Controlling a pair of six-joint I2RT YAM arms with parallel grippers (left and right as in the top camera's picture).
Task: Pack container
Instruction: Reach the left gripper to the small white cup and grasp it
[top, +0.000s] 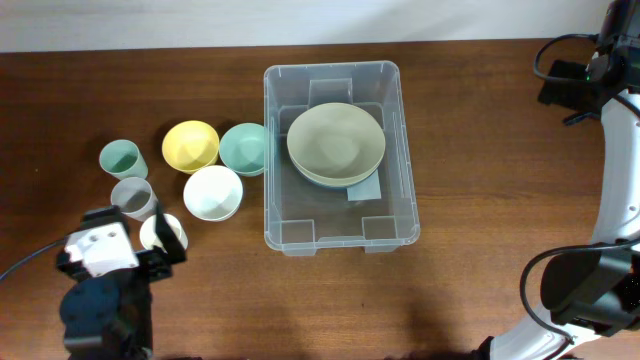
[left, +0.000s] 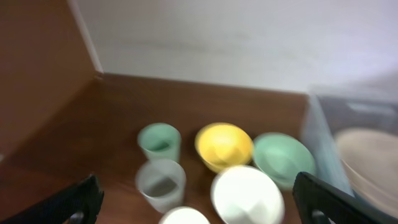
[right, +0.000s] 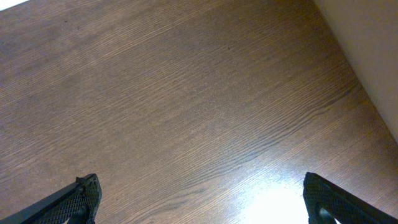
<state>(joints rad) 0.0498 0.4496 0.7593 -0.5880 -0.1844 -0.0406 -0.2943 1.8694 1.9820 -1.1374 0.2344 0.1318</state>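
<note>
My left gripper comes down next, its fingers tilting toward the table, onto the white cup's rim opposite the white bowl, where bare table leaves finger room.
The clear container (top: 275, 150) stands mid-table with a large pale green bowl (top: 336, 143) inside it. To its left are a teal bowl (top: 244, 148), a yellow bowl (top: 190, 146), a white bowl (top: 212, 192), a teal cup (top: 121, 158), a grey cup (top: 132, 196) and a white cup (top: 162, 232). My left gripper (top: 140, 255) is open and empty just in front of the white cup (left: 185, 216). In the blurred left wrist view, its fingers (left: 199, 202) are spread wide. My right gripper (right: 202, 205) is open and empty over bare table at the far right (top: 572, 86).
The container's near wall (left: 314, 143) shows at the right of the left wrist view. A pale wall (right: 367, 50) borders the table by the right gripper. The right arm (top: 615, 200) runs along the table's right edge.
</note>
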